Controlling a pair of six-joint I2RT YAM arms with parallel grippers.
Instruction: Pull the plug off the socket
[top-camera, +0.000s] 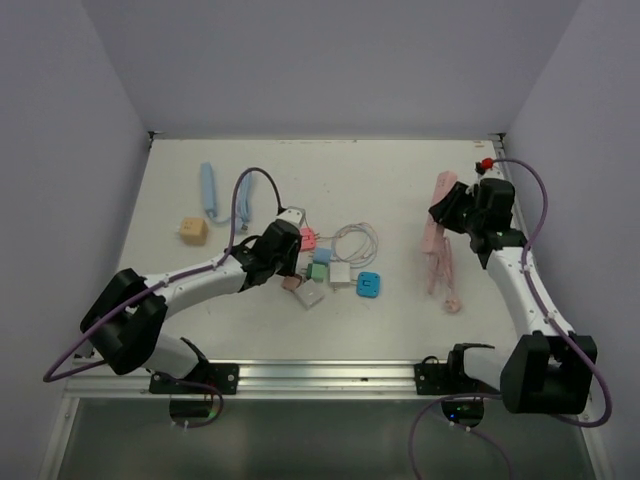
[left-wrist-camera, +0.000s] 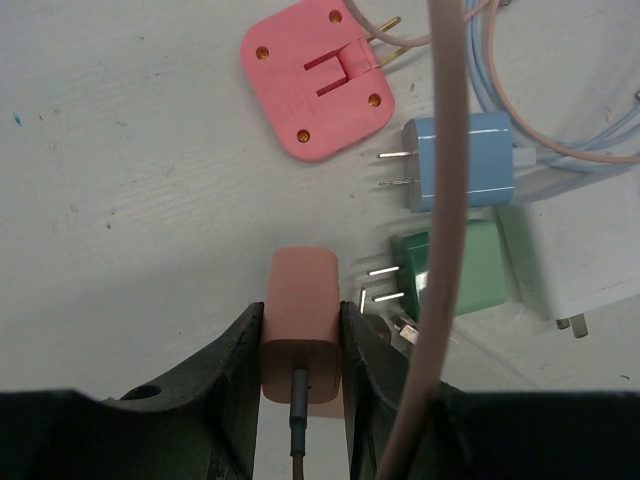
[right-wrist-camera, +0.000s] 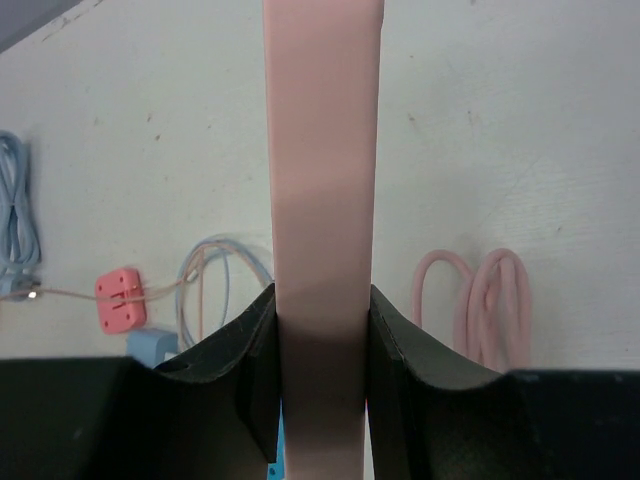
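The socket is well apart, so my left gripper should next lower the plug onto the bare table below, beside the green adapter's pins, and release it.
A salmon-pink plug (left-wrist-camera: 300, 300), with a dark cable running out of its back end, rests low over the table between the black fingers (left-wrist-camera: 245, 345) of my left gripper (left-wrist-camera: 300, 318), which is shut on it. In the top view that gripper (top-camera: 290, 268) sits mid-table beside a cluster of adapters. Far to the right, my right gripper (right-wrist-camera: 322, 305) is shut on the long pale-pink socket strip (right-wrist-camera: 322, 150). Seen from above, the strip (top-camera: 438, 245) runs toward the front edge from the right gripper (top-camera: 448, 213). Plug and socket are well apart.
Around the plug lie a pink square adapter (left-wrist-camera: 318, 78), a blue adapter (left-wrist-camera: 460, 160), a green one (left-wrist-camera: 470, 268) and a white one (left-wrist-camera: 570, 260), with thin cables looping over them. A tan cube (top-camera: 193, 230) and blue strip (top-camera: 208, 190) lie back left. The strip's pink cord (right-wrist-camera: 490, 300) is coiled.
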